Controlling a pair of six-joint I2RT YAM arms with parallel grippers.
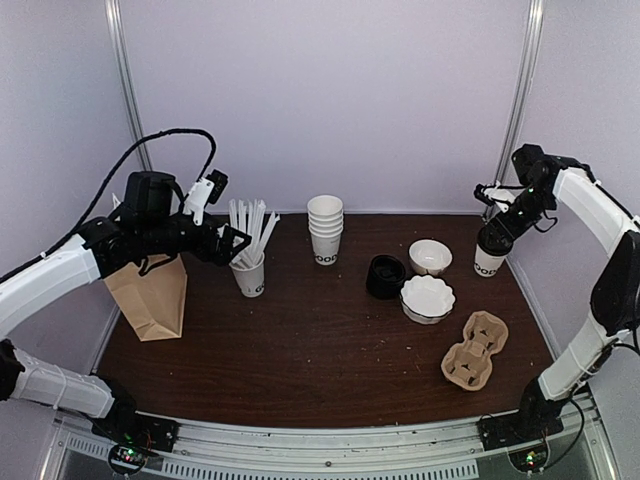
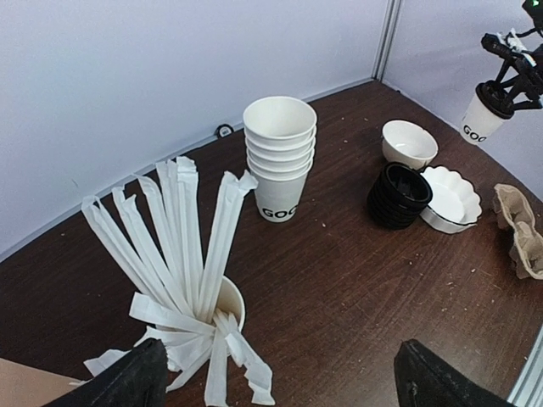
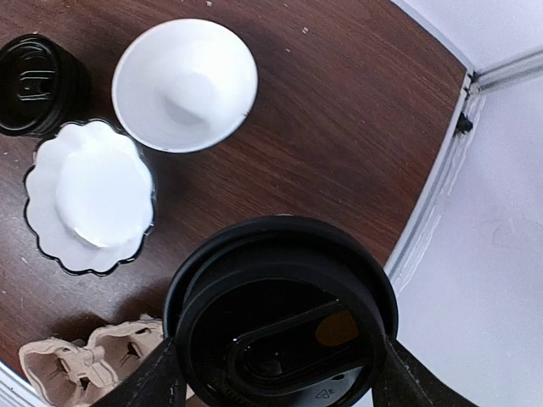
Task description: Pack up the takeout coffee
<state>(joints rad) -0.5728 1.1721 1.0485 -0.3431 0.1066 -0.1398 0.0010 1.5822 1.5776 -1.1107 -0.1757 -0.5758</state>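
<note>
The takeout coffee hangs above the table, so the robot's right gripper should lower it onto the bare tabletop beside the scalloped dish to let it go.
The takeout coffee is a white cup [image 1: 489,258] with black lettering and a black lid [image 3: 280,314], at the far right of the table. My right gripper [image 1: 507,222] is shut on its lid, and its fingers [image 3: 153,381] press both sides. The cup is held up clear of the table. It also shows in the left wrist view [image 2: 482,120]. My left gripper [image 2: 280,373] is open and empty, hovering beside the cup of straws [image 2: 182,280]. In the top view the left gripper [image 1: 228,243] is at the back left.
A brown paper bag [image 1: 150,295] stands at the left. A nested stack of white cups [image 1: 325,228] is at the back centre. A stack of black lids [image 1: 386,276], a white bowl [image 1: 430,256], a scalloped dish [image 1: 427,297] and a cardboard cup carrier [image 1: 476,350] lie at the right.
</note>
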